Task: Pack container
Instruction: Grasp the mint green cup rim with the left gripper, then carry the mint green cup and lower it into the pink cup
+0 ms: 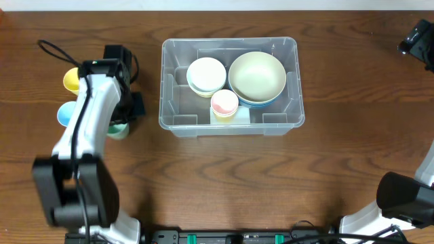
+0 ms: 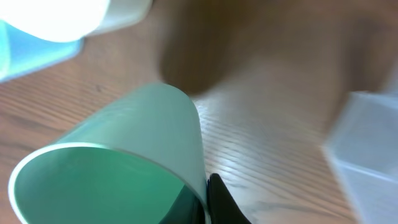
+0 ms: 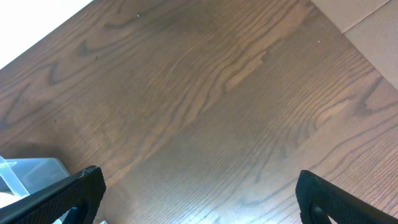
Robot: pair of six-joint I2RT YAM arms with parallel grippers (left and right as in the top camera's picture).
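Note:
I need to lift my left gripper over the side of the bin, lower the green cup [image 1: 119, 129] into the pink cup's opening [image 1: 224, 102] and let it go there, because that opening faces up.
The container [image 1: 229, 41], a large clear bin, stands in the middle of the table. Inside it are a stack of white bowls [image 1: 206, 74], a big cream bowl [image 1: 257, 76] nested in a blue one, and a pink cup [image 1: 224, 103]. Left of the bin, my left gripper [image 2: 205, 194] is shut on the wall of a pale green cup [image 2: 124, 155], one finger inside and one outside. The green cup [image 1: 119, 129] peeks out beneath my left arm. My right gripper [image 3: 199, 199] is open over bare wood at the far right, holding nothing.
A yellow cup [image 1: 71, 80] and a light blue cup [image 1: 66, 113] stand next to the green one on the left. In the left wrist view the blue cup [image 2: 31, 53] lies behind the green one. A corner of the bin [image 3: 31, 171] shows in the right wrist view.

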